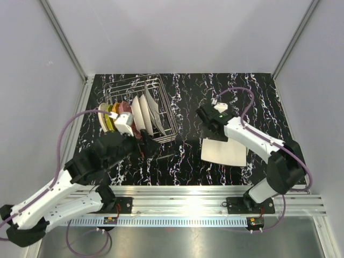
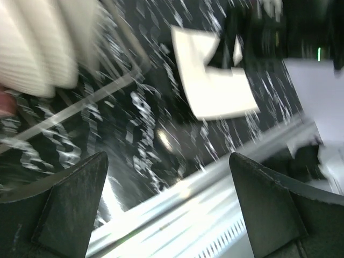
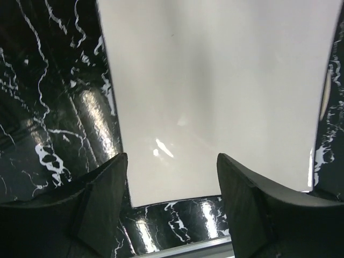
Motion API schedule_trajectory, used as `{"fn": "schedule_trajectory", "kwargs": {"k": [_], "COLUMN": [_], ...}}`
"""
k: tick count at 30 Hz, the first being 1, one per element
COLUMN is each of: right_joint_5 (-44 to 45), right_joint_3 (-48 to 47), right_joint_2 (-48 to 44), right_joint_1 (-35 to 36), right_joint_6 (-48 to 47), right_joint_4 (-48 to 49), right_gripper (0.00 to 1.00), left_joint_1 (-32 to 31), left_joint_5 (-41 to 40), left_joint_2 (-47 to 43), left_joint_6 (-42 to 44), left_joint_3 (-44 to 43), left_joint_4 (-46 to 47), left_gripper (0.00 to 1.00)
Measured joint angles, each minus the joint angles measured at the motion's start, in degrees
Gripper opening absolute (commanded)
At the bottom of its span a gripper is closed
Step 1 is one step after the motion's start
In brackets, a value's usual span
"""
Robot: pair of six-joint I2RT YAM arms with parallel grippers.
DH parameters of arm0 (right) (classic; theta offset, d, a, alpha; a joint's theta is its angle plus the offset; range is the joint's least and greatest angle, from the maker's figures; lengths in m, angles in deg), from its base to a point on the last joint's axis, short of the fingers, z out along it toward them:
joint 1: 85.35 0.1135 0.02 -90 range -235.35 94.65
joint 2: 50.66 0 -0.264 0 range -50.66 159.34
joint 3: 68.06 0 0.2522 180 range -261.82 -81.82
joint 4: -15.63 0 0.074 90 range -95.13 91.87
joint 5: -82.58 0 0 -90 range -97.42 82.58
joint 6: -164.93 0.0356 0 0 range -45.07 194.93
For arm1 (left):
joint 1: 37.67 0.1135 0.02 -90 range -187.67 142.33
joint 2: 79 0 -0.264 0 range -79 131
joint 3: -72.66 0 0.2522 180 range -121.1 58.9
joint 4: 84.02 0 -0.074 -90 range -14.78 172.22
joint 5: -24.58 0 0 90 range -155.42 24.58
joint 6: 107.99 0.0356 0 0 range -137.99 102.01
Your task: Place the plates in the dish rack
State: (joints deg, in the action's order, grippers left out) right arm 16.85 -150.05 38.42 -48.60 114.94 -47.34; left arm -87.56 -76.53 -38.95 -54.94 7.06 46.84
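My left gripper moves across to the right in the top view and down onto the flat cream plate's rack-side near corner point(image 1: 203, 158) point(image 2: 199, 114) next. That corner lies uncovered there.
The wire dish rack point(image 1: 155, 86) stands at the back left and holds several upright plates point(image 1: 138, 113): white, lime-green, orange, pink and cream ones. One cream squarish plate point(image 1: 224, 151) lies flat on the table at the right. It also shows in the left wrist view point(image 2: 215, 86) and the right wrist view point(image 3: 215, 80). My right gripper point(image 1: 211, 130) point(image 3: 172, 188) is open and empty, hovering over that plate's far left edge. My left gripper point(image 1: 149, 148) point(image 2: 169, 209) is open and empty, just in front of the rack's near right corner. The left wrist view is blurred.
The table top point(image 1: 183, 161) is black marble. An aluminium rail point(image 1: 204, 196) runs along the near edge. White walls enclose the left, back and right sides. The rack's front wire point(image 2: 80, 102) and a white plate point(image 2: 37, 48) show in the left wrist view.
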Motion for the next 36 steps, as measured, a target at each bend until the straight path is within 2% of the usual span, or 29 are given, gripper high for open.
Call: {"fn": "schedule_trajectory", "kwargs": {"k": [5,10,19,23,28,30,36], "right_joint_5": [-0.5,-1.4,-4.0,-5.1,-6.5,-7.0,-8.0], "right_joint_3": [1.0,1.7,7.2,7.8,9.5,10.1,11.5], "right_joint_2": [-5.6,-10.4,-16.3,-16.4,-17.3,-17.7,-19.2], "right_joint_1": [-5.2,-8.3,-13.3,-13.9,-14.6,-15.1,-17.1], "right_joint_6": [-1.1,-2.3,-3.6,-4.4,-5.6,-6.0,-7.3], "right_joint_4": [0.1,0.3,1.5,2.3,3.6,3.9,4.8], "right_gripper": [0.77,0.77,0.75,0.75,0.75,0.75,0.75], "left_joint_1": [-11.2,-16.2,-17.6,-17.7,-17.6,-17.3,-13.5], "left_joint_5": [1.4,3.3,4.8,4.9,6.1,7.1,10.9], "left_joint_2": [9.3,19.9,35.9,42.6,51.3,54.6,59.6], "left_joint_6": [-4.5,-9.1,-18.1,-21.2,-24.9,-26.5,-31.7], "left_joint_3": [1.4,3.0,4.6,4.3,2.4,1.1,0.9], "left_joint_4": [5.1,11.9,25.0,30.0,35.3,37.0,44.1], "left_gripper": [0.99,0.99,0.96,0.88,0.83,0.76,0.72]}}
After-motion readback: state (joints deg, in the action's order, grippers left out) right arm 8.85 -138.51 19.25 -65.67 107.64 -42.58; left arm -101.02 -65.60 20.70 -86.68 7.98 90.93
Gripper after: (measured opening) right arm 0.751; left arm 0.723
